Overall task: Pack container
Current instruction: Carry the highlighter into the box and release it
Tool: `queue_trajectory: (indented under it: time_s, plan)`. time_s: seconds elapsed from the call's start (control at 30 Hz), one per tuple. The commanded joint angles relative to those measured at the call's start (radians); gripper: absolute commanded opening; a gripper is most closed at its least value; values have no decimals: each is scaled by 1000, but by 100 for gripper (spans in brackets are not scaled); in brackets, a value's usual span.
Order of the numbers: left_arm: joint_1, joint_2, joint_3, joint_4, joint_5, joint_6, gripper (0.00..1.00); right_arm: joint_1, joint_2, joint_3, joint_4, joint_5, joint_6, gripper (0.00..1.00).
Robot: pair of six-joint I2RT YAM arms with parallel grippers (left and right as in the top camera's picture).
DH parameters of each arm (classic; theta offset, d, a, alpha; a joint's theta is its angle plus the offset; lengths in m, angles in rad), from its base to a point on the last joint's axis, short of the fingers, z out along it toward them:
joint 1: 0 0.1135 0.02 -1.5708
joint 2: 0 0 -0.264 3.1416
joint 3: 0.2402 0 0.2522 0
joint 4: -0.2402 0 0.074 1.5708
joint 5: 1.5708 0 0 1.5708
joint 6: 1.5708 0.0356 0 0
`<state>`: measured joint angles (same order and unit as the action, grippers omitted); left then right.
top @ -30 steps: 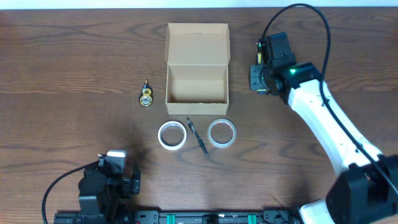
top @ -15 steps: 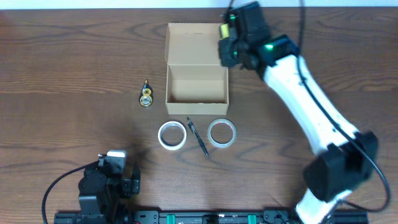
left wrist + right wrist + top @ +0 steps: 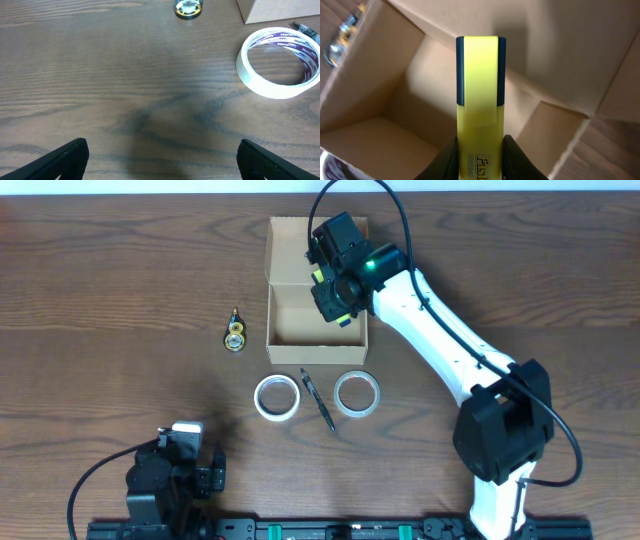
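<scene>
I will next lower my right gripper between the box's cardboard sides and release the yellow highlighter there. It still hangs above the open box's bare bottom.
The container is a tan cardboard box with its flap lid open, at the back middle of the table. My right gripper hangs over the box's right part, shut on a yellow highlighter with a dark cap that points into the box. Two white tape rolls and a black pen lie in front of the box. My left gripper is open and empty, low over the table at the front left; one tape roll lies ahead of it.
A small gold-coloured object lies left of the box; it also shows in the left wrist view. The box's corner is at that view's top right.
My right arm has swung left from beside the box's right side to above its interior, carrying the highlighter. The left arm and the items on the table have not moved.
</scene>
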<state>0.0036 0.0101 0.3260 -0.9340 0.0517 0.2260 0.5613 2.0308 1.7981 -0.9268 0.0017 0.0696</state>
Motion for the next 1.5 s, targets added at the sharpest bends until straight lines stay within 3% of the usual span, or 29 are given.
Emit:
queue_trajectory:
  time_s: [0.0,0.23,0.47,1.0,1.47]
  plan:
    - [-4,-6,-17,-43,-7,14,95,6,27,20,-17,48,-58,15]
    - [-4,-6,-17,-43,-7,14,95,8,70,19,-23,46,-161,12]
    - [-4,-6,-17,-43,-7,14,95,8,76,19,1,23,-269,17]
    - [-4,-6,-17,-43,-7,14,95,9,117,1,19,6,-285,17]
    - [-4,-6,-17,-43,-7,14,95,9,117,-13,25,5,-285,31]
